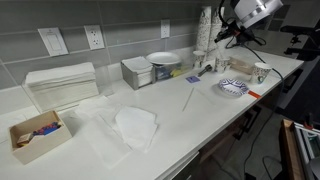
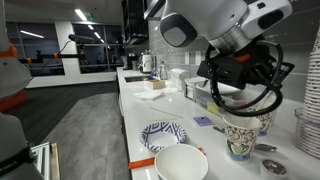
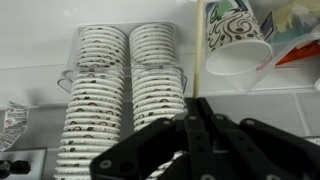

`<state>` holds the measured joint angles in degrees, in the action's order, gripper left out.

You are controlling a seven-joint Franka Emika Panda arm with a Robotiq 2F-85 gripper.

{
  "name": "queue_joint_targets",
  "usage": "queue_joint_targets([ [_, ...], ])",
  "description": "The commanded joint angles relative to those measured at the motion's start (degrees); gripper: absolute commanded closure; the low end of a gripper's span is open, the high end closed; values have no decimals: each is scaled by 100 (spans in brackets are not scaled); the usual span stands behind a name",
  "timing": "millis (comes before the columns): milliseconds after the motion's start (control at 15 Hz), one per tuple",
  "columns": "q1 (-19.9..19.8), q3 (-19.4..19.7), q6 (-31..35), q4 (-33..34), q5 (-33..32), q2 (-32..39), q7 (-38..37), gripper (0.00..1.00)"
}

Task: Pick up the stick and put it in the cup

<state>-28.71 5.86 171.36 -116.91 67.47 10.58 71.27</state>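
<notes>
Next, my gripper moves down toward the cup's opening [image 3: 240, 57], then releases the stick [image 3: 203, 50], because my gripper still hangs above the upright cup.
My gripper [image 3: 203, 102] is shut on the stick [image 3: 203, 50], a very thin pale stick that runs straight out from between the fingers. In the wrist view the stick passes just beside the rim of the cup [image 3: 236, 45], a white paper cup with a dark swirl pattern. In an exterior view the gripper [image 2: 233, 98] hangs just above the upright cup [image 2: 238, 136]. In an exterior view the gripper [image 1: 229, 42] is at the far end of the counter, near the cup [image 1: 261, 71]. I cannot tell whether the stick's tip is inside the cup.
Stacks of patterned paper cups [image 3: 105, 100] stand behind the cup. A patterned plate [image 2: 163, 134] and a white bowl [image 2: 182, 163] lie close by on the white counter [image 1: 200, 120]. Napkins [image 1: 135, 127], a wooden box [image 1: 36, 135] and containers [image 1: 138, 72] sit farther along.
</notes>
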Motion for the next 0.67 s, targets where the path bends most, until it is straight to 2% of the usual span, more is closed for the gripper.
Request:
queue_joint_targets([
  [0, -161, -64, -298, -87, 470, -134, 410, 98],
  [600, -275, -44, -885, -147, 1652, -212, 1425, 98],
])
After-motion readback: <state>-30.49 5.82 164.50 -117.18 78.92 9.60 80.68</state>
